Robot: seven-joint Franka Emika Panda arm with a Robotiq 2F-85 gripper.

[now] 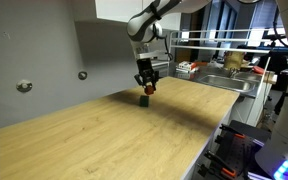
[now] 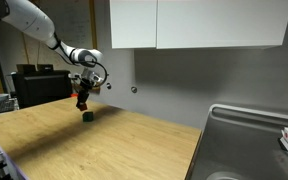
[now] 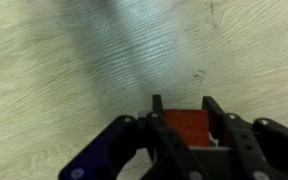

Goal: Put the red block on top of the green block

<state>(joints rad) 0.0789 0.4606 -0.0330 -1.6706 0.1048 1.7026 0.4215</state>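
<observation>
My gripper shifts over the green block's top (image 1: 144, 97) next. Then it lowers the red block and releases it, since that top lies below my gripper and slightly to one side.
My gripper (image 1: 148, 87) is shut on the red block (image 1: 149, 87), a tiny red-orange cube, and holds it just above the green block (image 1: 143, 100), a tiny dark green cube on the wooden table. In the other exterior view the gripper (image 2: 83, 102) holds the red block (image 2: 82, 103) slightly above and beside the green block (image 2: 88, 116). In the wrist view the red block (image 3: 187, 126) sits between the two black fingers of the gripper (image 3: 187, 120). The green block is hidden there.
The wooden table (image 1: 104, 140) spreads wide around the blocks. A metal sink (image 2: 246, 140) adjoins its end. A white cabinet (image 2: 199, 22) hangs on the wall. Shelves with clutter (image 1: 219, 65) stand beyond the table.
</observation>
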